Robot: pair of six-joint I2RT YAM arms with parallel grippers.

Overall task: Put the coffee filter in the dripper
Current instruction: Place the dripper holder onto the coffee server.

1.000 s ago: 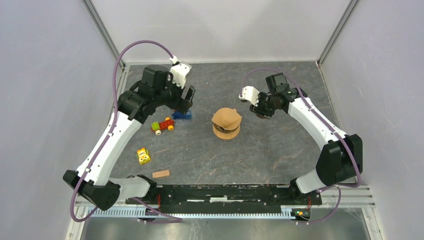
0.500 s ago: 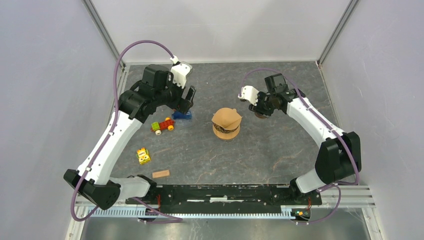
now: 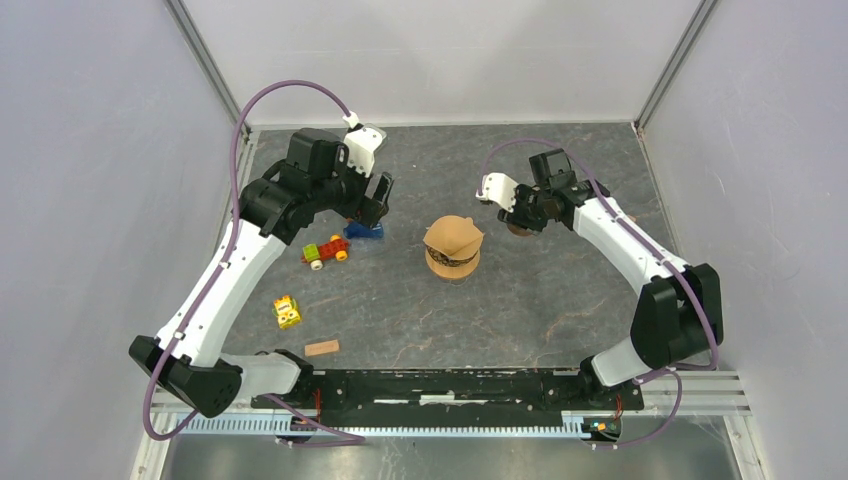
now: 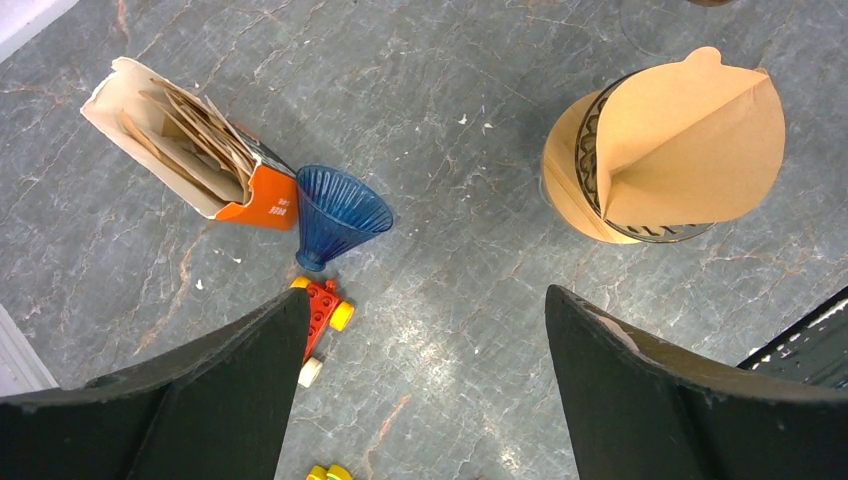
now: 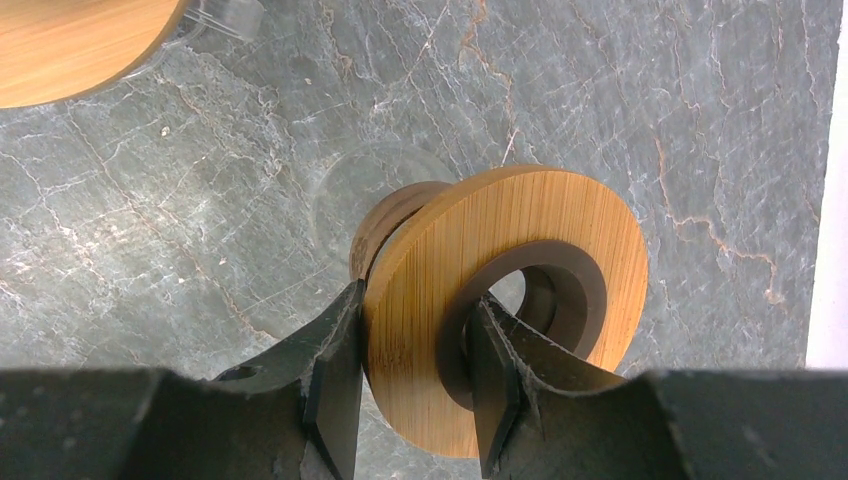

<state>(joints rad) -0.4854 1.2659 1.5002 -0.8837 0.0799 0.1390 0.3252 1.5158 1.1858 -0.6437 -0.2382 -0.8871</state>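
The left gripper moves down astride the cone's upper rim next and closes, since the blue ribbed cone lies on its side with its opening open.
The dripper stands mid-table, a tan round body with a black patterned band. A folded brown coffee filter rests in its mouth, sticking up above the rim. My left gripper hovers open, high over the table to the dripper's left, with nothing between its fingers. My right gripper sits just right of the dripper, shut on a wooden ring. One finger presses the ring's outer edge and the other goes through its dark-lined hole.
An orange box of paper filters lies open beside a blue ribbed cone. A red toy car, a yellow block and a small wooden block lie at the left front. A faint clear glass circle shows under the ring.
My right gripper has shifted slightly toward the back of the table with the wooden ring still in it. The left arm has hardly moved.
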